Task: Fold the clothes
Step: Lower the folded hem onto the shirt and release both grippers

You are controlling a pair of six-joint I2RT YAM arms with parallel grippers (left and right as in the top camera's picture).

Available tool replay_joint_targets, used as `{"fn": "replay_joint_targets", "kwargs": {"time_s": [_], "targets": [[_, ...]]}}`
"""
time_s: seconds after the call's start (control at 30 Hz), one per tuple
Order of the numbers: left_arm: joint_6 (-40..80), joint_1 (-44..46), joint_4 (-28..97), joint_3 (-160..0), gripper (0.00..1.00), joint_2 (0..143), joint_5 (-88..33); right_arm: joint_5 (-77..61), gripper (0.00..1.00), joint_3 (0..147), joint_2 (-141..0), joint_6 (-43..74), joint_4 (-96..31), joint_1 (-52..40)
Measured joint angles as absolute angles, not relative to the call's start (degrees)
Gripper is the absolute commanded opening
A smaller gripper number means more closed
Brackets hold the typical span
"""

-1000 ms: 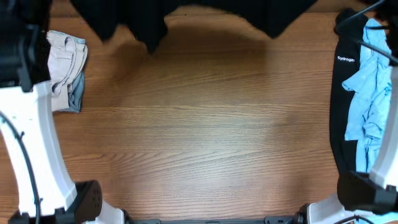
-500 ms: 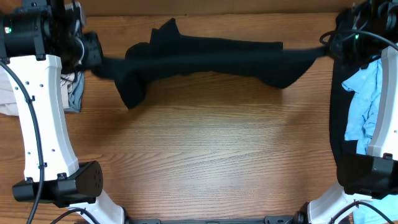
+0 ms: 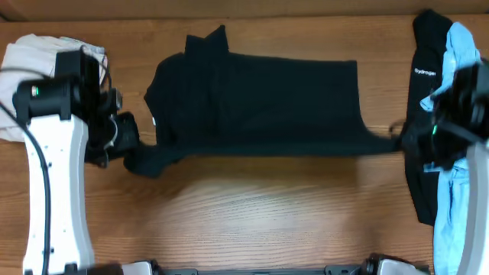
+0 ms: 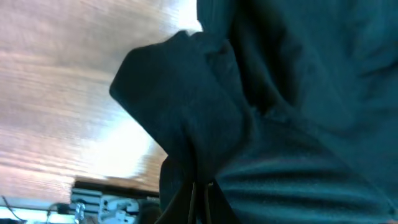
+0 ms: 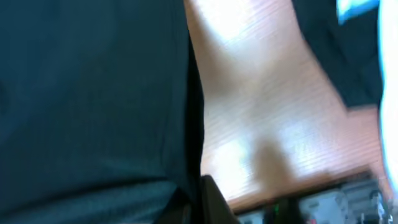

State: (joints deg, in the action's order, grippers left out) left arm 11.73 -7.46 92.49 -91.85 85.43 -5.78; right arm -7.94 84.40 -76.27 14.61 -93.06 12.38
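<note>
The shirt's bunched end in my left gripper still hangs raised, so next I need to lower it outward onto the rest of the shirt and release it.
A plain black T-shirt (image 3: 256, 99) lies partly spread across the far middle of the table, stretched between both arms. My left gripper (image 3: 128, 153) is shut on its bunched left end, which fills the left wrist view (image 4: 261, 124). My right gripper (image 3: 399, 143) is shut on the shirt's right corner; the cloth fills the left half of the right wrist view (image 5: 93, 106). A black lettered garment (image 3: 422, 76) and a light blue one (image 3: 462, 53) lie at the right edge. A beige garment (image 3: 30, 61) lies at the far left, behind the left arm.
The wooden table (image 3: 260, 214) shows bare in front of the shirt. The left arm's white link (image 3: 57, 198) stands at the left edge, the right arm's (image 3: 458, 229) at the right. The arm bases sit along the front edge.
Both grippers have pulled the black T-shirt from the far edge toward the front and still hold its near edge raised. Only the shirt's far part now lies spread on the table.
</note>
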Motion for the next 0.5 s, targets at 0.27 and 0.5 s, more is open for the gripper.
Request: {"fn": "replay_joint_targets", "kwargs": {"time_s": [0.27, 0.5], "targets": [[17.39, -8.01, 88.97, -68.6, 0.04, 70.54, -8.67, -8.84, 0.04, 65.98, -69.52, 18.92, -88.66, 12.78], [20.62, -8.01, 73.14, -58.83, 0.04, 70.22, -11.42, -8.91, 0.04, 64.23, -69.23, 20.32, -83.85, 12.75]]}}
